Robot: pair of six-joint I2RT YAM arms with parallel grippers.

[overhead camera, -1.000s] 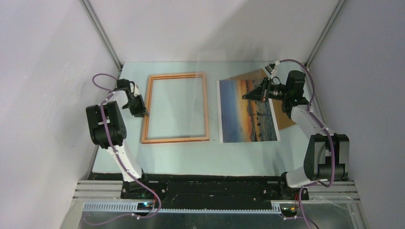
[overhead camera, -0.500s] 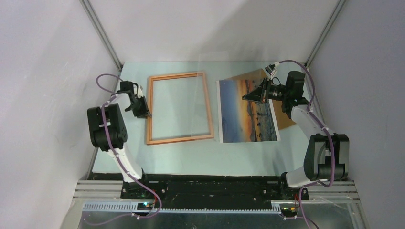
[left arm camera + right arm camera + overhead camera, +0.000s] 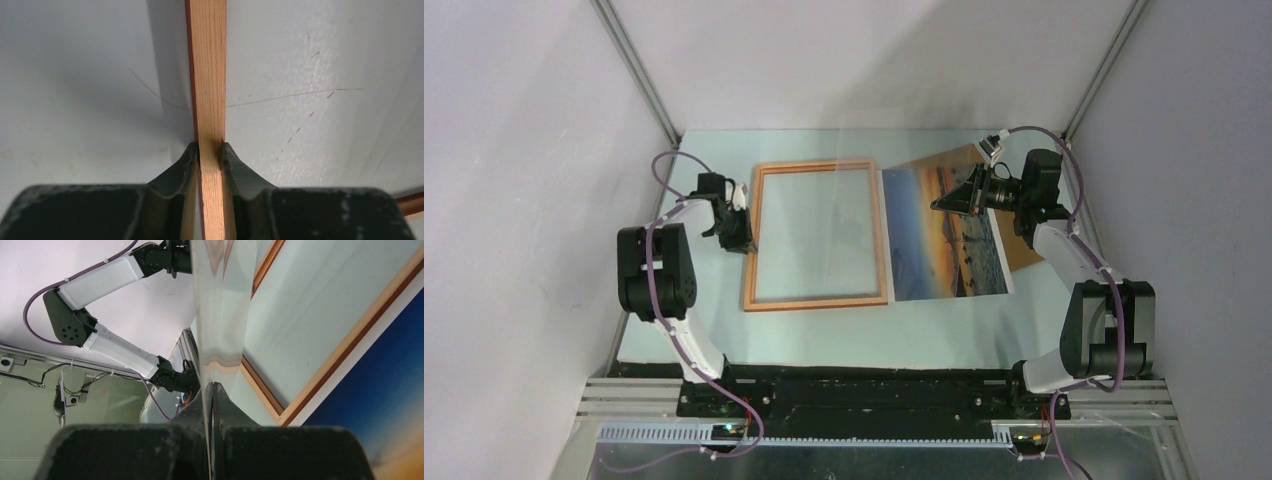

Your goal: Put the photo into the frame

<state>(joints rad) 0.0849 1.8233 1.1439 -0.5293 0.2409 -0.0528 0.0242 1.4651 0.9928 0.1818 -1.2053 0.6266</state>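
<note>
The clear pane (image 3: 859, 205) is to the right of my left gripper in the top view, so next I drag the frame that way and back, beneath it, then release.
The orange-brown wooden frame (image 3: 817, 166) lies flat on the table, empty inside. My left gripper (image 3: 746, 242) is shut on its left rail, which shows between the fingers in the left wrist view (image 3: 207, 75). The photo (image 3: 944, 235), a sunset print, lies face up just right of the frame, its left edge against the frame's right rail. My right gripper (image 3: 939, 203) hovers over the photo and is shut on the edge of a clear pane (image 3: 220, 315), held roughly flat above the table. The frame's corner (image 3: 350, 335) and the photo (image 3: 390, 405) show below it.
A brown backing board (image 3: 1024, 255) lies under the photo and sticks out at its right and far sides. Grey walls close in the table on three sides. The left arm (image 3: 100, 280) shows in the right wrist view.
My left gripper has dragged the frame to the right, until its right rail meets the photo's left edge. The right arm and the pane have not moved.
</note>
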